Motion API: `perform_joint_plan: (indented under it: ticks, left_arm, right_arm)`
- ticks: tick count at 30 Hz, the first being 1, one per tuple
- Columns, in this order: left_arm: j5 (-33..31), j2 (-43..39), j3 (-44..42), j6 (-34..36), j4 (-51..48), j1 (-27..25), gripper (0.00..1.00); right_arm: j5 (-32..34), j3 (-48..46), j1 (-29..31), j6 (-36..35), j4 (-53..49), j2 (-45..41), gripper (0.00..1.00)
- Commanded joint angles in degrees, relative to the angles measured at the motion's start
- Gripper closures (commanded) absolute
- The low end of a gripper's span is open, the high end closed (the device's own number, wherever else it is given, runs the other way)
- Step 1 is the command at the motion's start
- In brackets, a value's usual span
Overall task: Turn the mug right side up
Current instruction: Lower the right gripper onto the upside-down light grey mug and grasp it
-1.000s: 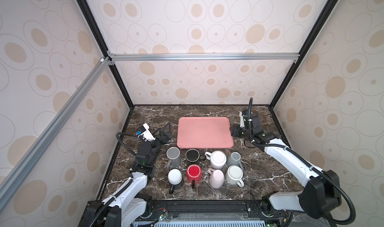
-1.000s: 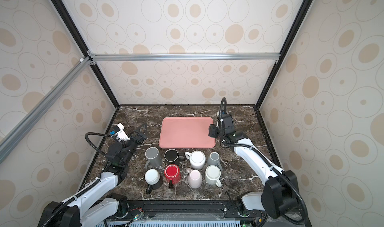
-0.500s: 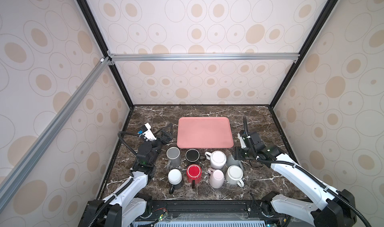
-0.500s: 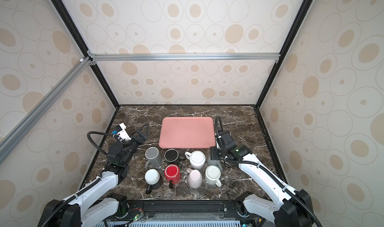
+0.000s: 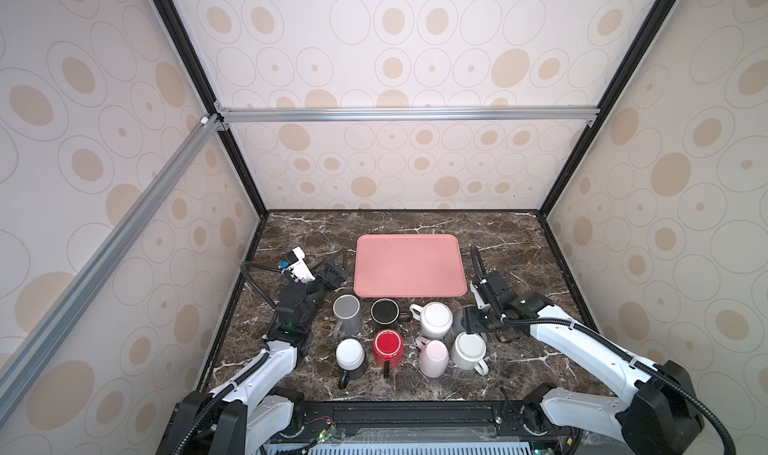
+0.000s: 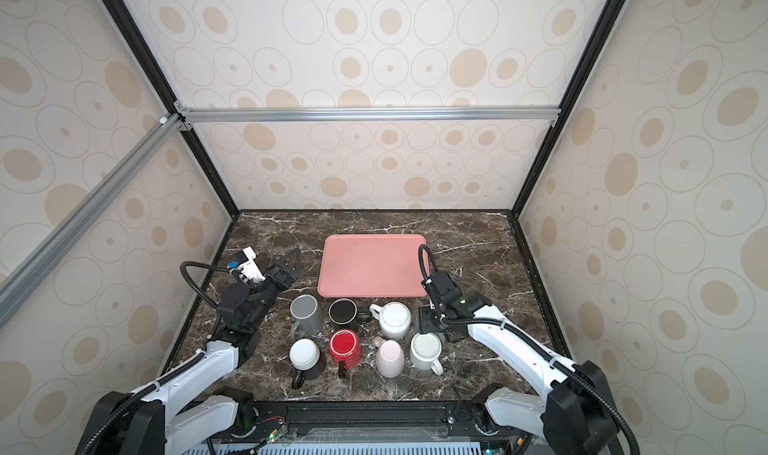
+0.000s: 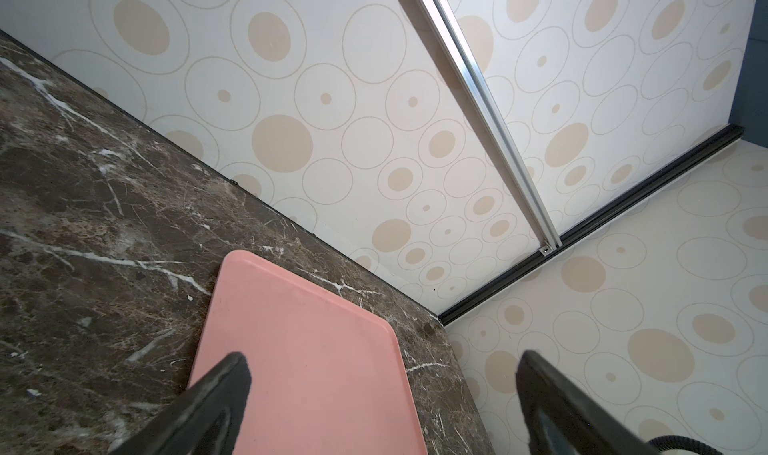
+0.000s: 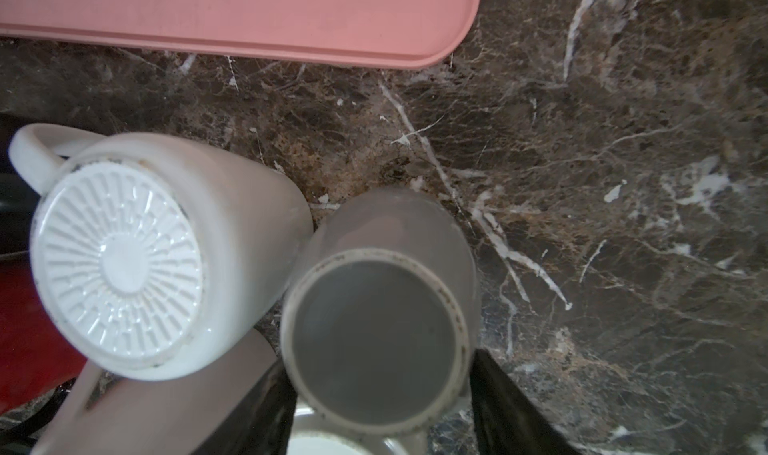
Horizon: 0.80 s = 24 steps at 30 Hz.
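Observation:
My right gripper will next move down along the near side of the upside-down grey mug (image 5: 460, 320) (image 8: 376, 341) and close on its handle, because its open fingers are still empty.
The grey mug (image 8: 376, 307) stands upside down with its ringed base up, at the right end of the back row of mugs. In both top views my right gripper (image 5: 473, 322) (image 6: 428, 322) hangs over it and hides most of it. In the right wrist view my right gripper (image 8: 380, 365) is open, with a black finger (image 8: 266, 407) on each side of the mug's base, close to the wall; I cannot tell if they touch. My left gripper (image 5: 337, 261) (image 7: 382, 361) is open and holds nothing, raised left of the pink tray (image 5: 409, 266).
Other mugs crowd the grey one: a white mug (image 8: 124, 257) against its side, an off-white mug (image 5: 468, 349) in front, then pink (image 5: 433, 355), red (image 5: 388, 345), black (image 5: 384, 310), another grey (image 5: 347, 313) and a white-based dark mug (image 5: 350, 355). Bare marble (image 8: 602, 182) lies to the right.
My right arm swung from the tray's right edge forward and down over the grey mug, its jaws widening a little. The left arm stayed put.

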Motion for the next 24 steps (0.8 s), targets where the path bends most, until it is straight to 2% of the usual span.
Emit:
perform_joint_plan:
  ticks: [1, 7, 11, 15, 19, 24]
  left_arm:
    - [0.37, 0.14, 1.99, 0.24, 1.48, -0.29, 0.01]
    - [0.19, 0.05, 1.86, 0.41, 1.30, -0.28, 0.01]
    - [0.29, 0.26, 2.04, 0.42, 1.17, -0.23, 0.01]
    - [1.02, 0.99, 2.58, 0.29, 1.11, -0.22, 0.01]
    - [0.85, 1.10, 2.06, -0.10, 1.75, -0.27, 0.01]
    - [1.02, 1.19, 2.14, -0.01, 1.74, -0.28, 0.01]
  right_arm:
    - [0.89, -0.49, 0.15, 1.19, 3.25, 1.44, 0.36]
    - [2.70, 0.22, 0.13, 3.04, 6.77, 3.64, 0.37]
    - [2.52, 1.12, 0.15, 1.96, 4.70, 3.79, 0.31]
    - [2.68, 2.14, 0.06, -0.98, -0.14, 3.11, 0.31]
    - [3.43, 1.46, -0.03, -1.61, -0.96, 2.94, 0.37]
    - [2.88, 0.72, -0.23, -2.72, 0.37, 4.46, 0.49]
